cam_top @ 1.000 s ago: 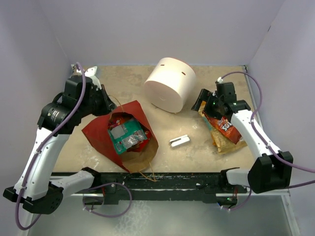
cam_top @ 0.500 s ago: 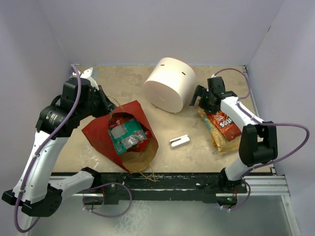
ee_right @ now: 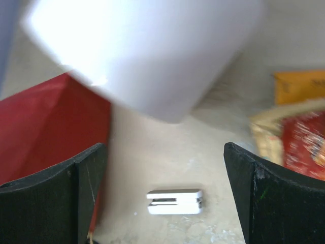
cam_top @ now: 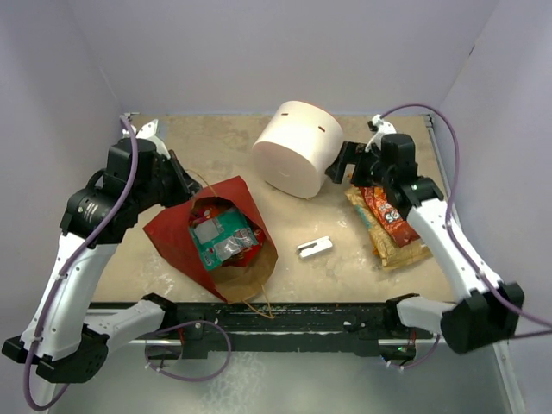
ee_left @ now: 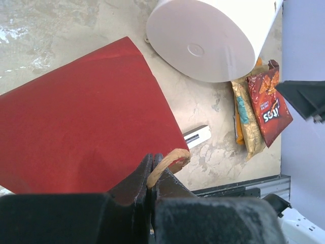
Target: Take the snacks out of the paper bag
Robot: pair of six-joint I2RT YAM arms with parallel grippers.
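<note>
The robot's right gripper should next move back and to the left in the top view onto the teal packet (cam_top: 217,238), because that packet lies on top in the opening of the bag.
The red paper bag (cam_top: 177,235) lies on its side at the left, its brown mouth facing the near edge. A teal packet (cam_top: 217,238) and other snacks show inside the mouth. My left gripper (cam_top: 185,178) is at the bag's far side, shut on a twine handle (ee_left: 170,157); the left wrist view shows the bag's red outside (ee_left: 86,112) below my left gripper (ee_left: 151,172). Red, yellow and orange snacks (cam_top: 392,226) lie in a pile on the table at the right. My right gripper (cam_top: 340,171) hangs open and empty to the left of that pile, beside the cylinder.
A big white cylinder (cam_top: 298,147) lies on its side at the back centre, close to my right gripper's fingers. A small white bracket (cam_top: 315,248) lies on the table between bag and snack pile, below the open right gripper (ee_right: 162,152). Walls close in left, right and behind.
My right gripper has moved off the snack pile, up and to the left toward the white cylinder, staying open. The left gripper keeps its hold on the handle, almost still.
</note>
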